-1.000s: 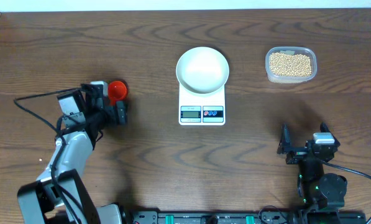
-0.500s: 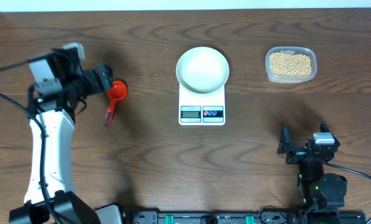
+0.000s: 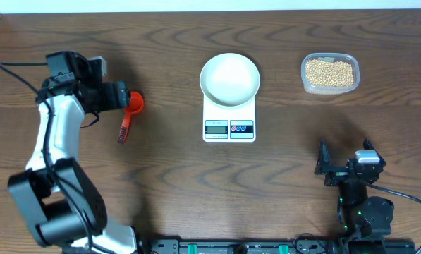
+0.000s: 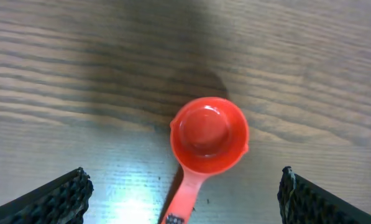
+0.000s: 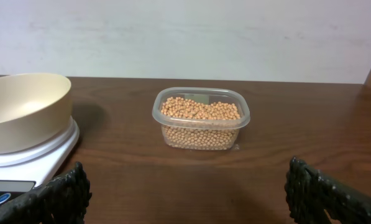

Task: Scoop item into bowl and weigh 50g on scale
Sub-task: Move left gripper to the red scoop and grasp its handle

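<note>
The scoop is on the tabletop below my open fingers. I need to lower my left gripper onto the cup's rim (image 3: pixel 129 109) (image 4: pixel 183 163) beside the handle and close there.
The item, small tan beans (image 3: pixel 329 73), fills a clear plastic tub (image 5: pixel 201 118) at the back right. The white bowl (image 3: pixel 229 77) stands empty on the white scale (image 3: pixel 229 128) at the table's middle. To the left lies a red scoop (image 3: pixel 131 106), cup toward the back and handle toward the front. My left gripper (image 3: pixel 120 97) hovers open above the scoop (image 4: pixel 209 134), the handle running down between its wide-apart fingers (image 4: pixel 61 199). My right gripper (image 3: pixel 345 148) rests open at the front right, facing the tub, with nothing between its fingers (image 5: pixel 309 193).
In the right wrist view the bowl (image 5: pixel 23 106) and scale (image 5: pixel 30 163) sit at the left, the tub straight ahead. A pale wall runs behind the table's far edge. The left arm's cable (image 3: pixel 16 67) trails over the far left of the table.
My left arm has swung back and to the left, uncovering the scoop's handle; its gripper now hangs over the scoop's cup. The scoop and the right arm have not moved.
</note>
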Robot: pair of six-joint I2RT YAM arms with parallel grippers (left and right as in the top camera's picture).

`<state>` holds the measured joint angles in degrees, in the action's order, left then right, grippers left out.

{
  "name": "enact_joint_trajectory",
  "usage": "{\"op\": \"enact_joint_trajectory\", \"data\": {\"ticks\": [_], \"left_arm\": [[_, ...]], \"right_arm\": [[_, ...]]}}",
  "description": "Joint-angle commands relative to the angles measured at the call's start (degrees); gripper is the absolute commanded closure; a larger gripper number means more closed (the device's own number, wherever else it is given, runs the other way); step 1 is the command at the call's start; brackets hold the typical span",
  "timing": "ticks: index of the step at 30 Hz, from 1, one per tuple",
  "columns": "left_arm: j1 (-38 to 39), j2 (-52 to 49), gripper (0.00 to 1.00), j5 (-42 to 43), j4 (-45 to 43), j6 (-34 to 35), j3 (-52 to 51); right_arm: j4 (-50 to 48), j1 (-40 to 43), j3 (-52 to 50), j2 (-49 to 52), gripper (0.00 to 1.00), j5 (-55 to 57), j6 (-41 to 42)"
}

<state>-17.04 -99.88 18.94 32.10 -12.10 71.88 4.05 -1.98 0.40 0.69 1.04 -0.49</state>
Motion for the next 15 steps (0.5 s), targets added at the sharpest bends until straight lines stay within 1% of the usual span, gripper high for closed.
{"op": "enact_joint_trajectory", "data": {"ticks": [1,5,9,11,15], "left_arm": [[-0.02,-2.1,0.02,0.48,-1.86,-2.43,0.26],[-0.02,-4.74,0.01,-0.31,-3.63,-2.47,0.26],[-0.09,-7.1,0.09,-0.66,-5.03,-2.47,0.26],[-0.09,-8.09,0.15,-0.66,-5.81,-2.47,0.24],[-0.09,-10.36,0.2,-0.63,-7.65,-2.47,0.24]], "right_arm": [[0.24,-0.37,-0.09,-0.31,0.01,-0.11,-0.44],[0.24,-0.37,-0.09,-0.31,0.01,-0.11,-0.44],[0.24,-0.37,-0.09,-0.31,0.01,-0.11,-0.44],[0.24,-0.37,-0.09,-0.31,0.01,-0.11,-0.44],[0.24,-0.37,-0.09,-0.31,0.01,-0.11,-0.44]]}}
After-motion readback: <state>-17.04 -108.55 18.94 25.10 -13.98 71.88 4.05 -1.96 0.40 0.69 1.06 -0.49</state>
